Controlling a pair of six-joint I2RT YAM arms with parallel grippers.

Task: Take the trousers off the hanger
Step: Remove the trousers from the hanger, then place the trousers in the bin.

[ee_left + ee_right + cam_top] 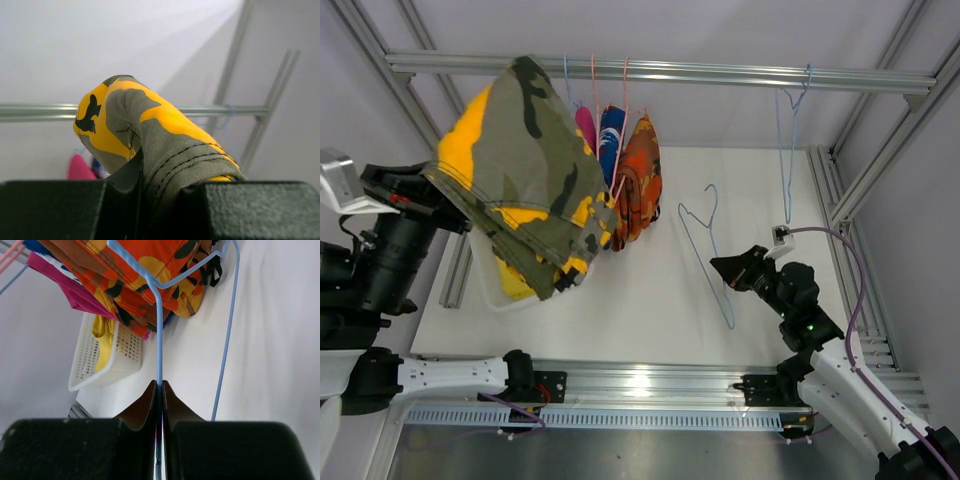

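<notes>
My left gripper will tilt downward and come down over the white basket point(506, 282) to release the yellow-and-dark camouflage trousers point(530, 165), because they are clear of the bar.
My left gripper point(442, 192) is shut on the yellow-and-dark camouflage trousers point(530, 165) and holds them up at the left, clear of the rail. In the left wrist view the cloth point(150, 135) bunches between the fingers of that gripper point(160, 200). My right gripper point(720, 266) is shut on a bare blue hanger point(705, 245) over the table; its wire point(159, 340) runs between the closed tips of the gripper point(160, 387). Magenta pink point(585, 128), blue-and-white point(611, 135) and orange camouflage trousers point(638, 180) hang on hangers from the rail point(720, 72).
A white basket point(85, 365) with plain yellow trousers point(102, 337) in it stands on the table at the left, under the raised cloth. Another bare blue hanger point(790, 140) hangs from the rail at the right. Frame posts stand at both sides.
</notes>
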